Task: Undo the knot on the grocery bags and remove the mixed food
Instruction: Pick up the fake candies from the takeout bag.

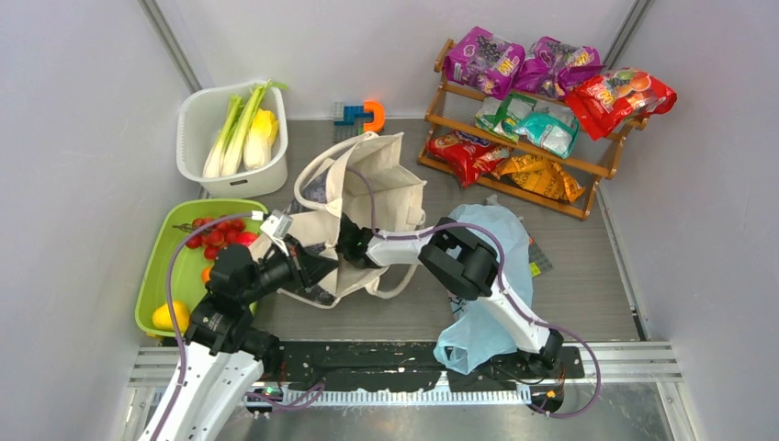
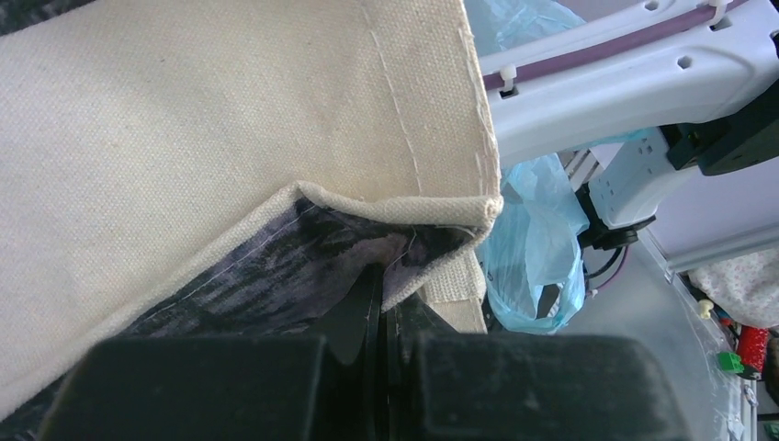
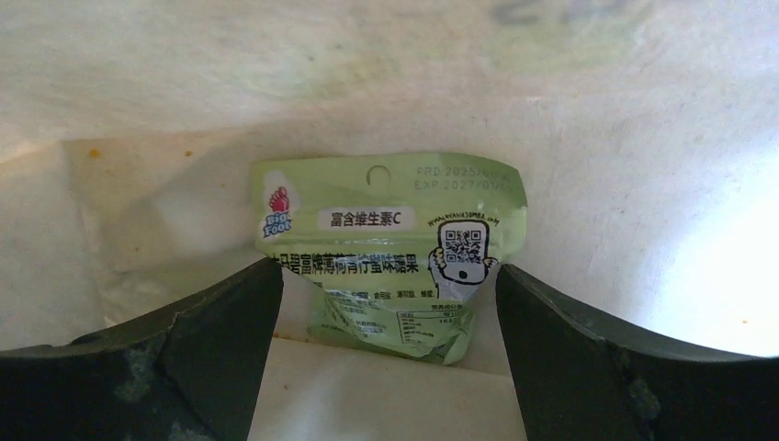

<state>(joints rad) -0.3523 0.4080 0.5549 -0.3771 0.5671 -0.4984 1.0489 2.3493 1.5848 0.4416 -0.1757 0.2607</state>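
I will move my right gripper back toward its base and slightly lower next and close its fingers across the middle of the pale green packet, since they are already on both sides of the packet.
The cream canvas tote [image 1: 386, 197] lies open in the middle of the table. My left gripper [image 2: 386, 308] is shut on the tote's [image 2: 230, 129] rim beside the dark printed panel. My right arm [image 1: 404, 246] reaches into the tote's mouth. Inside, my right gripper [image 3: 389, 303] is open, one finger on each side of a pale green packet [image 3: 390, 243] lying on the tote's floor. The light-blue bag [image 1: 501, 266] lies crumpled under my right arm; its knot is out of view. Stalks [image 1: 230, 133] and red fruits [image 1: 216, 234] sit outside the bags.
A white tub [image 1: 207, 179] holds the stalks and a yellow vegetable at the back left. A green tray [image 1: 152, 285] at the left holds the fruits. A wooden rack [image 1: 588, 170] at the back right carries purple, teal, red and orange packets. Grey walls close in on both sides.
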